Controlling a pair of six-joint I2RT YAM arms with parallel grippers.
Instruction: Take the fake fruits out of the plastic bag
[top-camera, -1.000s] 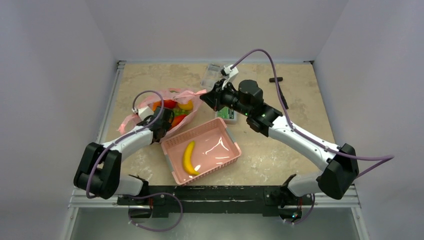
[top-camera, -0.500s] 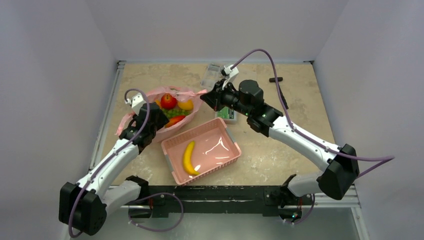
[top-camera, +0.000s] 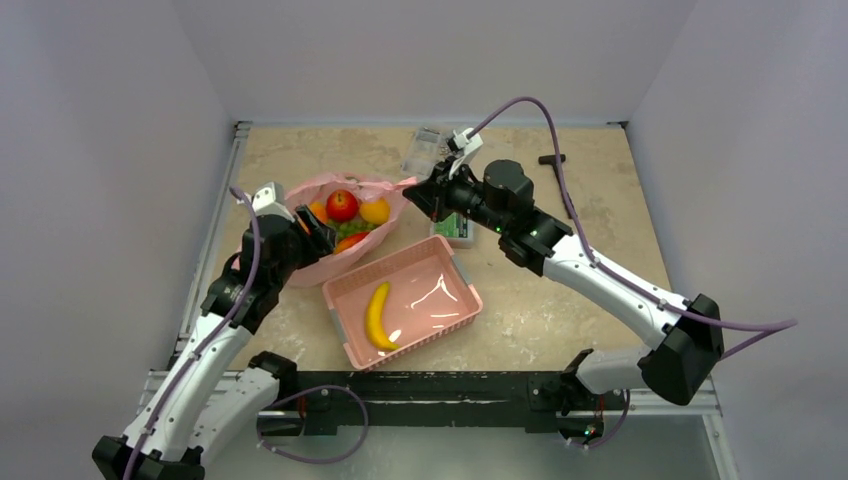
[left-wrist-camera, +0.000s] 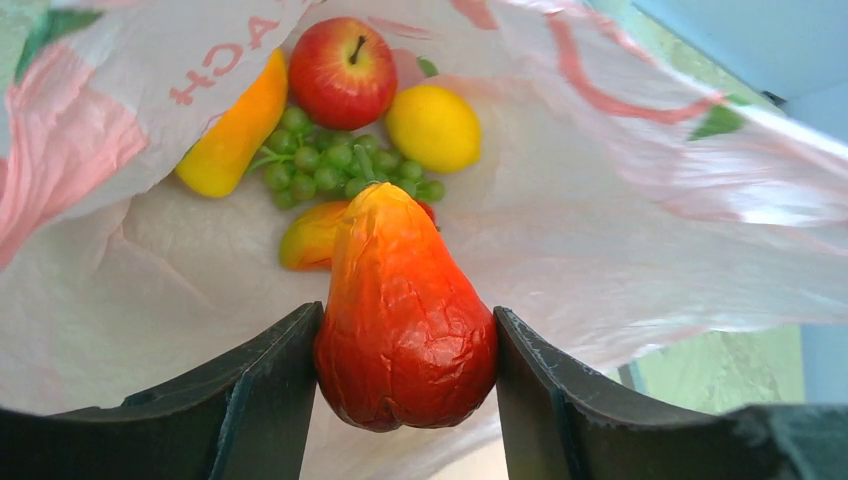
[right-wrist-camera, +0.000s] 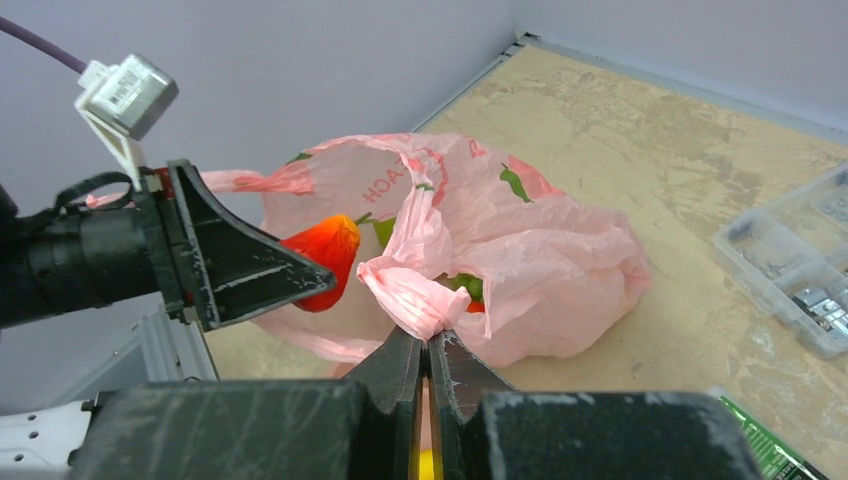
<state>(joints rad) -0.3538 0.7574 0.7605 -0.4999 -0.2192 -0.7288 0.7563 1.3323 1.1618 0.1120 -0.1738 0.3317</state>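
The left gripper moves back and down beside the banana next to release the pear-shaped fruit (left-wrist-camera: 405, 310). The basket's bare bottom lies below, to the gripper's right in the top view.
The pink plastic bag (top-camera: 392, 187) lies open at the left rear of the table. My left gripper (top-camera: 303, 236) hangs over its near edge, shut on a red-orange pear-shaped fruit (left-wrist-camera: 405, 310), which also shows in the right wrist view (right-wrist-camera: 325, 260). Inside the bag (left-wrist-camera: 620, 180) lie a red apple (left-wrist-camera: 343, 72), a yellow lemon (left-wrist-camera: 433, 127), green grapes (left-wrist-camera: 330, 165) and a yellow-orange piece (left-wrist-camera: 232, 135). My right gripper (right-wrist-camera: 430, 345) is shut on the bag's bunched handle (right-wrist-camera: 415, 290) and holds it up at the bag's right side (top-camera: 412, 190).
A pink latticed basket (top-camera: 455, 300) with a yellow banana (top-camera: 377, 315) stands in front of the bag. A clear compartment box (top-camera: 430, 150), a green packet (top-camera: 455, 228) and a black tool (top-camera: 552, 158) lie toward the back right.
My left arm has risen out of the bag with the red-orange fruit. The right gripper has kept its hold on the handle.
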